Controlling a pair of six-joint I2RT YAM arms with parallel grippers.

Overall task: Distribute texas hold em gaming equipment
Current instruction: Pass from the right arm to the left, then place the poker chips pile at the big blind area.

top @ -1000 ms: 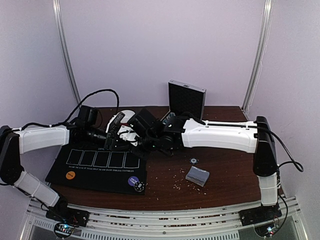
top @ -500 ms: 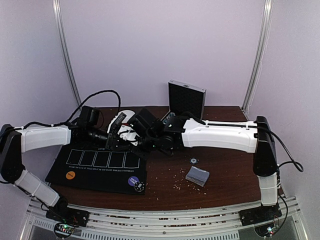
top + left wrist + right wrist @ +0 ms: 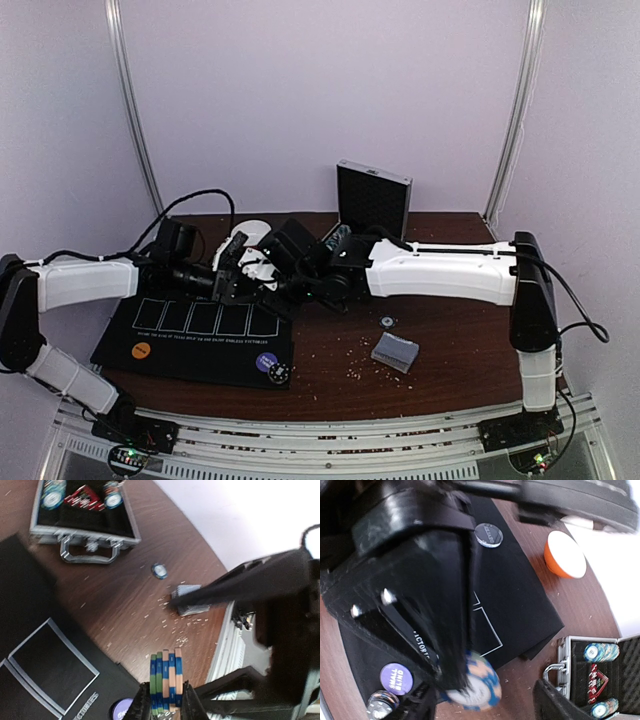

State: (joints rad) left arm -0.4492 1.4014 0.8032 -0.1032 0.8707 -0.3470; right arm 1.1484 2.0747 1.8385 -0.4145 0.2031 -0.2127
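Note:
My left gripper draws back and lowers next to release the chips, as the bare mat beside the orange disc lies below and back from it.
A stack of several blue, green and peach striped poker chips (image 3: 166, 680) stands on edge between my left gripper's (image 3: 166, 702) jaws, which are shut on it. In the top view, both grippers meet above the black mat's (image 3: 200, 330) far edge, the left gripper (image 3: 235, 277) touching noses with the right gripper (image 3: 275, 272). The right gripper (image 3: 487, 700) stands open, its fingers wide on either side of the same chips (image 3: 472, 685). A grey-blue deck of cards (image 3: 395, 351) and a single chip (image 3: 387, 322) lie on the wood to the right.
An open metal chip case (image 3: 372, 198) stands at the back. On the mat lie an orange disc (image 3: 141, 351), a purple disc (image 3: 266, 362) and a striped chip (image 3: 280, 373). An orange bowl (image 3: 255, 240) sits half hidden behind the grippers. Crumbs litter the table.
The right gripper's jaws have opened off the chip stack. The left gripper's jaws have closed onto it, and the left arm has shifted slightly left.

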